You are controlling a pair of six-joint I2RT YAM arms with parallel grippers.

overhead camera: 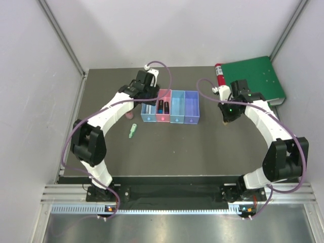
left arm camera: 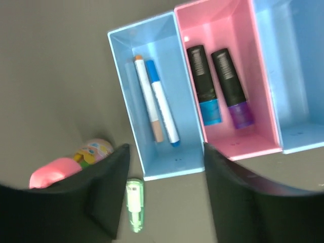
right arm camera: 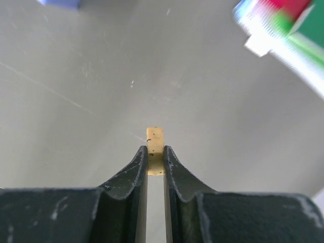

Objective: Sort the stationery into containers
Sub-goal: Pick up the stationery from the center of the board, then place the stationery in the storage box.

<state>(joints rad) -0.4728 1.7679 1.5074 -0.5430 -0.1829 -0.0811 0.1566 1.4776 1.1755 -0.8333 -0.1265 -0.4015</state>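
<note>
The violet bin to my right gripper's left in the top view is empty. My right gripper should move over that bin next and release the nub (right arm camera: 155,135) there.
A joined row of containers sits mid-table: light blue (overhead camera: 149,117), pink (overhead camera: 163,118), light blue (overhead camera: 177,112), violet (overhead camera: 192,110). My left gripper (left arm camera: 167,172) hangs open and empty over the near end of the left blue bin (left arm camera: 121,86). A white-orange pen (left arm camera: 148,98) and a blue-white pen (left arm camera: 163,104) lie in that bin. In the pink bin (left arm camera: 223,30) lie a dark marker (left arm camera: 203,83) and a purple-black highlighter (left arm camera: 230,86). A pale green marker (left arm camera: 134,205) and a pink-capped bottle (left arm camera: 63,167) lie on the table left of the bins. My right gripper (right arm camera: 155,152) is shut on a tan nub (right arm camera: 155,135).
A green binder (overhead camera: 253,78) lies at the back right with a red strip (overhead camera: 219,76) along its left side. Grey walls and metal posts close in the table. The right gripper (overhead camera: 226,119) hovers right of the violet bin.
</note>
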